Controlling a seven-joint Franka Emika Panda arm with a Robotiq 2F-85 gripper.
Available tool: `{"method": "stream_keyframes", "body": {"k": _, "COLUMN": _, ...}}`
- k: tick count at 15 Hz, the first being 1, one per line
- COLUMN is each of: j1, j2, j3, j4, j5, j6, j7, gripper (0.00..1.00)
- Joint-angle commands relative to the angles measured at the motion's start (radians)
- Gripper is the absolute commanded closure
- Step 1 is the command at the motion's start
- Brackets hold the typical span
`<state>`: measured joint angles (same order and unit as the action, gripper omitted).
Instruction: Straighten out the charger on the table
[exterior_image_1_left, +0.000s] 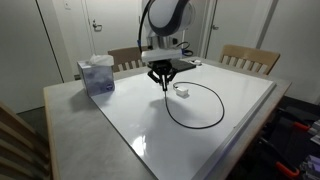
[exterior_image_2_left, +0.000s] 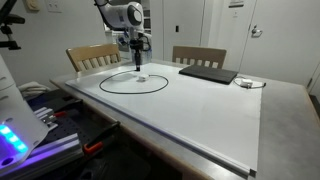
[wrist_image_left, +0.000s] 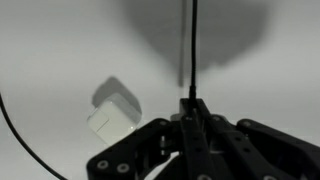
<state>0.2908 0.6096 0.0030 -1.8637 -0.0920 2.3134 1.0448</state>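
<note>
The white surface's edge (exterior_image_1_left: 106, 117) is on the tissue box side of my gripper, so next I should move my gripper away from the plug block and let go of the cable's end there.
The charger's thin black cable (exterior_image_1_left: 222, 105) lies in a wide loop (exterior_image_2_left: 133, 95) on the glossy white table (exterior_image_1_left: 120, 125). Its small white plug block (exterior_image_1_left: 181, 91) rests inside the loop near the far side. My gripper (exterior_image_1_left: 164, 86) hangs just beside the block, jaws pointing down and shut on the cable. In the wrist view the cable (wrist_image_left: 192, 40) runs straight away from the closed fingertips (wrist_image_left: 192, 104). The plug block (wrist_image_left: 113, 118) sits to the left of them on the table. In an exterior view the gripper (exterior_image_2_left: 137, 64) stands over the loop's far edge.
A blue-and-white tissue box (exterior_image_1_left: 97, 75) stands at a table corner. A flat dark laptop-like slab (exterior_image_2_left: 208, 73) lies near the far edge, with a small white item (exterior_image_2_left: 246, 82) beside it. Wooden chairs (exterior_image_1_left: 250, 58) stand behind the table. Clutter (exterior_image_2_left: 40, 120) lies beside the table.
</note>
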Motion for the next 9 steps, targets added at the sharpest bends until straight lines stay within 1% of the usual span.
{"method": "stream_keyframes", "body": {"k": 1, "j1": 0.004, "j2": 0.015, "j3": 0.033, "j4": 0.021, "j5": -0.017, "j6": 0.016, "j7": -0.145, "gripper": 0.98}}
{"method": "stream_keyframes", "body": {"k": 4, "j1": 0.014, "j2": 0.026, "j3": 0.062, "j4": 0.042, "j5": -0.010, "j6": 0.014, "j7": -0.272, "gripper": 0.98}}
{"method": "stream_keyframes", "body": {"k": 9, "j1": 0.061, "j2": 0.064, "j3": 0.083, "j4": 0.100, "j5": -0.024, "j6": -0.002, "j7": -0.468, "gripper": 0.98}}
